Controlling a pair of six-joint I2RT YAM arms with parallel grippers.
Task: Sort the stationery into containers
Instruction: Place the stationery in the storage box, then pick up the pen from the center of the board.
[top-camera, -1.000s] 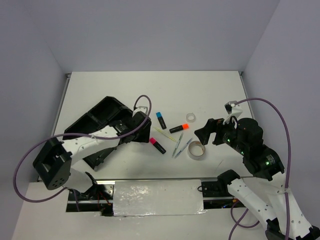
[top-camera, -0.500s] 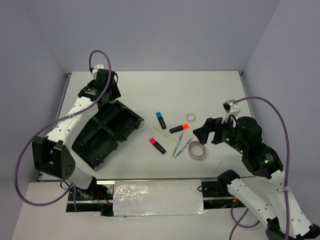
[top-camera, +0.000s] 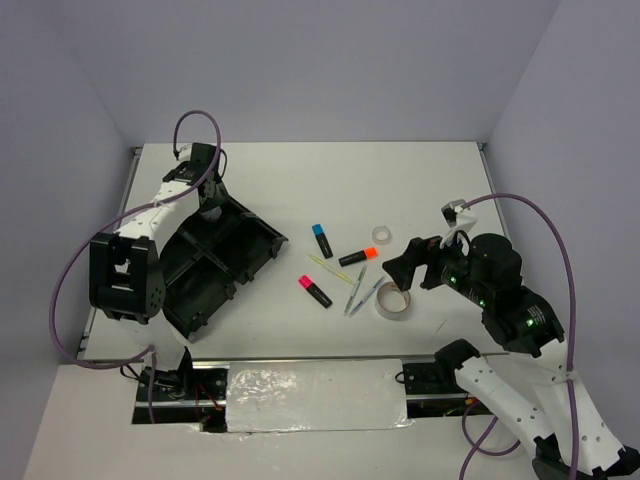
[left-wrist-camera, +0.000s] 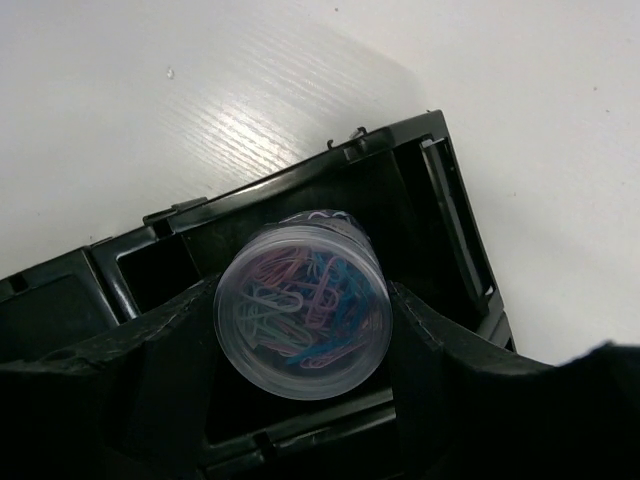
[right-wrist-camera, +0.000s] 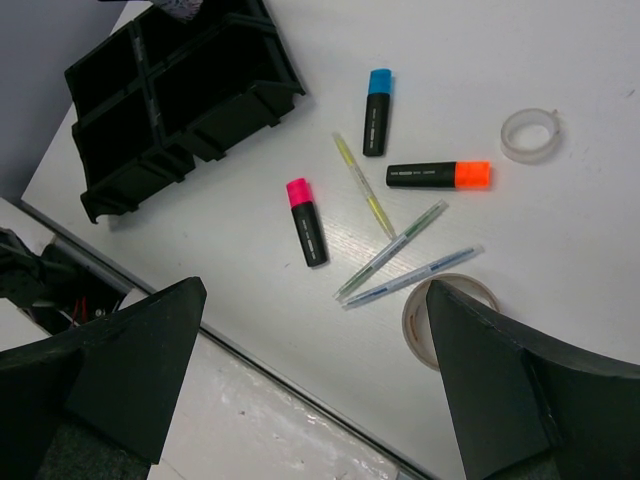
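Bare table is on either side of the pink highlighter's black body (top-camera: 319, 296) (right-wrist-camera: 308, 233), so next my right gripper needs to go left in the top view and down onto it.
My left gripper (top-camera: 207, 203) is shut on a translucent cup (left-wrist-camera: 303, 315) full of coloured paper clips, held over a far corner compartment of the black organiser tray (top-camera: 270, 238), whose wall shows in the left wrist view (left-wrist-camera: 300, 190). My right gripper (top-camera: 400, 268) is open and empty above the table (right-wrist-camera: 315, 290). Below it lie the pink (right-wrist-camera: 307, 221), blue (right-wrist-camera: 376, 112) and orange (right-wrist-camera: 438, 175) highlighters, a yellow stick (right-wrist-camera: 365, 185), two slim pens (right-wrist-camera: 392, 250), the beige tape roll (top-camera: 394, 300) and the clear ring (right-wrist-camera: 529, 135).
The tray (right-wrist-camera: 180, 90) lies slanted at the left of the white table. The loose items lie in a cluster at mid-table, right of the tray. The table's near edge with a metal rail (right-wrist-camera: 300, 390) runs just below the right gripper.
My left arm has swung from the tray's right end to its far corner and come down a little over it. The tray lies as it did a second ago. The right arm has barely moved.
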